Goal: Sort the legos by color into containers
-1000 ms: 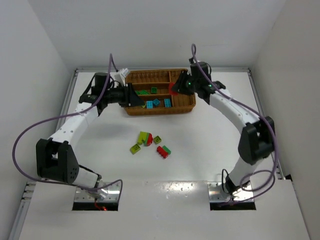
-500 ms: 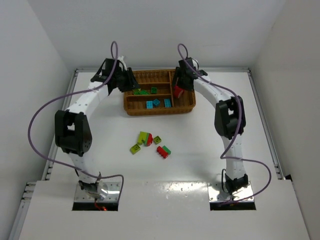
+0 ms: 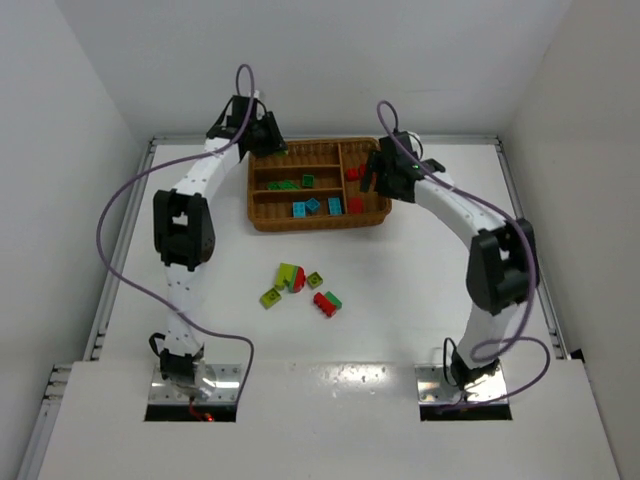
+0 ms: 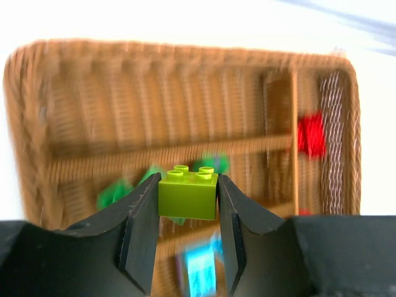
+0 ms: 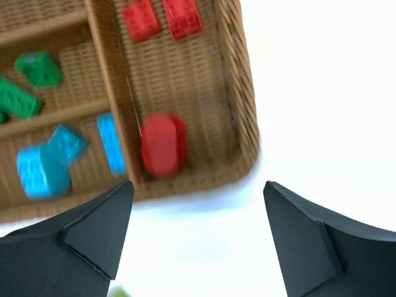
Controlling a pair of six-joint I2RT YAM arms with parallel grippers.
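Note:
The left gripper lowers the lime-yellow brick into the tray's empty back slot and releases it there next, because green and cyan bricks fill the other long slots.
The wicker tray sits at the back of the table. My left gripper hovers over its back left corner, shut on a lime-yellow brick above the top slots. My right gripper stands open and empty over the tray's near right corner. A red brick lies in the upright slot just beyond its fingertips, with two more red ones farther in. Green bricks fill the middle slot and cyan ones the near slot. Loose legos lie on the table.
The loose pile holds lime bricks, a red brick with a green one and a lime-and-red pair, in front of the tray. White walls close in the table on three sides. The arm bases stand at the near edge.
My right gripper has opened and let a red brick fall into the upright slot, then drawn back. My left arm has swung up to the tray's back left with the lime brick.

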